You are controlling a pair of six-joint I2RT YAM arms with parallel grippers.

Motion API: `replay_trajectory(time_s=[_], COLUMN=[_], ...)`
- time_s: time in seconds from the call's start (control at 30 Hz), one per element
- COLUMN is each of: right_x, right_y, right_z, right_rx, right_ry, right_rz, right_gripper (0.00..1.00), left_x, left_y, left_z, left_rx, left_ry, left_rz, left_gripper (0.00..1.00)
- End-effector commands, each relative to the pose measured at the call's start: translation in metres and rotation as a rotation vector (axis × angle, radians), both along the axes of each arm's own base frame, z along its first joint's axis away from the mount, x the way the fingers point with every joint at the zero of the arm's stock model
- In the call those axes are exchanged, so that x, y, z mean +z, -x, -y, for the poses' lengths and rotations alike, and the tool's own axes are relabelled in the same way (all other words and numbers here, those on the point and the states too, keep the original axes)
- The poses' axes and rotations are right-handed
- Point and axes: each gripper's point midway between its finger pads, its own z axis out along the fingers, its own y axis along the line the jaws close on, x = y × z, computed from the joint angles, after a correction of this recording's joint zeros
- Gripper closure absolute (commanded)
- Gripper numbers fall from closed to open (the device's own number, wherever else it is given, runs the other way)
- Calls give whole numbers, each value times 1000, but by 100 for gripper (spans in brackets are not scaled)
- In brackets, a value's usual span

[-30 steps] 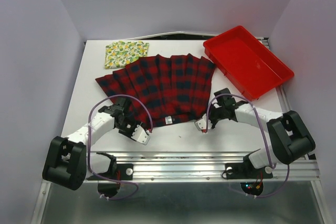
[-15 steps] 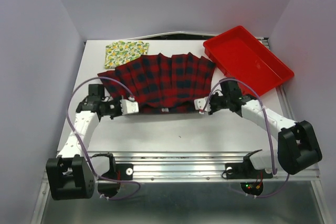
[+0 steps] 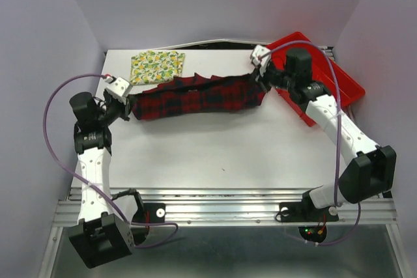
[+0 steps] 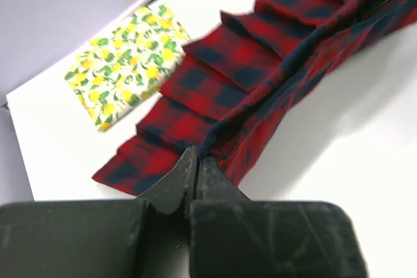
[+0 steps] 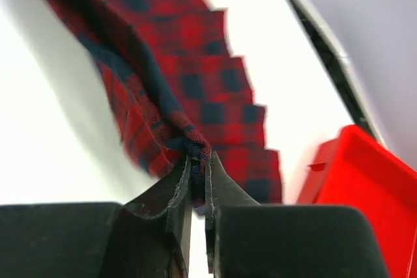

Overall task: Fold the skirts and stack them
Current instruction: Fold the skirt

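The left gripper will next rise high, come down and move outward to let go of the plaid corner over the lemon-print skirt (image 3: pixel 156 66) (image 4: pixel 151 50), because that skirt lies outward of the gripper.
The red-and-black plaid skirt (image 3: pixel 195 94) lies across the far half of the table, its near edge lifted and carried over toward the back so it hangs from the raised grippers, its far edge still on the table. My left gripper (image 3: pixel 124 92) is shut on the skirt's left corner (image 4: pixel 215 141). My right gripper (image 3: pixel 259 63) is shut on its right corner (image 5: pixel 195 151). The cream-yellow lemon-print skirt (image 3: pixel 156 66) lies folded at the back left, just behind the plaid one; it also shows in the left wrist view (image 4: pixel 124 63).
A rigid red tray (image 3: pixel 319 79) stands at the back right, right beside my right gripper; its corner shows in the right wrist view (image 5: pixel 365 180). The table's back edge runs just behind both skirts.
Both grippers have carried the plaid skirt's near edge up and back toward the far side, lifting that edge off the table. Both arms now reach far out over the table.
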Motion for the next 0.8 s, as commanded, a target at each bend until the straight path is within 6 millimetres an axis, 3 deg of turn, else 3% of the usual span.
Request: replay_trajectory(time_s=[0.0,0.03,0.17,0.2,0.27,0.3,0.37,0.4,0.5,0.6,0.63,0.7,0.73,0.77], right_x=[91,113,160,172,208,223,259,274,312,328,332,332,328,327], right_y=[-49,-55,-65,-66,-67,-67,-62,-59,-42,-26,-13,3,18,27], right_z=[30,31,40,43,45,46,46,47,52,56,60,60,64,64], right_rx=[-335,-354,-430,-439,-437,-437,-416,-410,-394,-379,-374,-346,-341,-326], right_ry=[-252,-289,-372,-384,-421,-436,-469,-487,-519,-513,-513,-483,-476,-464], right_rz=[64,102,182,219,297,331,412,445,523,570,584,601,598,607], right_gripper=[99,99,99,99,99,99,99,99,99,99,99,99,99,99], left_x=[113,129,179,202,227,253,277,298,326,328,332,317,321,309], left_y=[-22,-21,-21,-21,-21,-21,-22,-19,-7,4,19,25,44,46], left_z=[-21,-20,-15,-14,-9,-10,-9,-8,-2,6,10,13,16,16], left_rx=[197,200,207,197,185,191,190,187,169,145,135,131,128,132], left_ry=[162,167,177,161,142,128,128,130,134,132,126,111,107,108], left_rz=[272,328,445,492,549,604,648,689,748,762,788,774,806,782], left_gripper=[100,100,100,100,100,100,100,100,100,100,100,100,100,100])
